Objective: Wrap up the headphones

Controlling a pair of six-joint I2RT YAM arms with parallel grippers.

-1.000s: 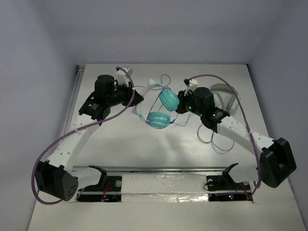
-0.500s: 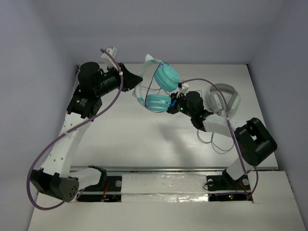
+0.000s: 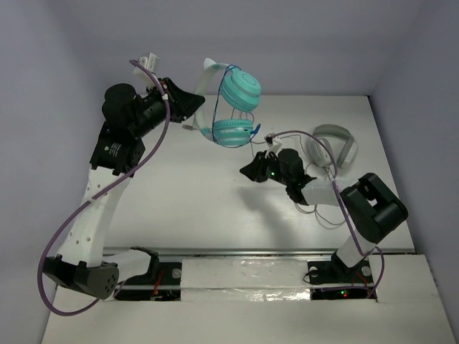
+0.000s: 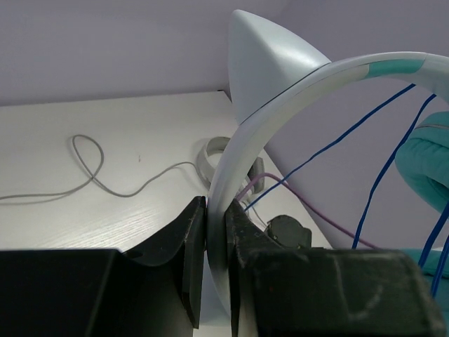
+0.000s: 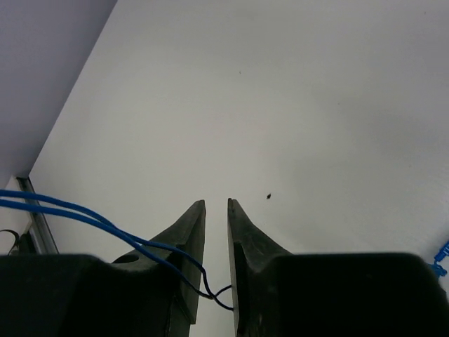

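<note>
The robot's right gripper should stay nearly where it is and close its fingers on the bend of blue cable, because the cable's parts already lie between them.
The headphones hang high above the table, two teal ear cups [image 3: 240, 87] to the right of the white headband [image 3: 208, 72]. My left gripper [image 3: 197, 115] is shut on the headband; in the left wrist view the band [image 4: 280, 91] is pinched between the fingers of that gripper [image 4: 216, 232]. The thin blue cable [image 4: 365, 116] is looped around the band and cups. My right gripper [image 3: 247, 172] is low over the table, right of and below the cups. Its jaws [image 5: 216, 203] stand a narrow gap apart with a bight of blue cable [image 5: 84, 214] loose between them.
Other headphones, grey-white, lie on the table at the right, beside my right arm, with their pale cable [image 3: 315, 208] curled toward the front. They also show in the left wrist view [image 4: 210, 151]. Walls close the table at back and sides.
My left gripper has lifted the headphones higher and back. My right gripper has drawn away from the ear cups, down and toward the front.
</note>
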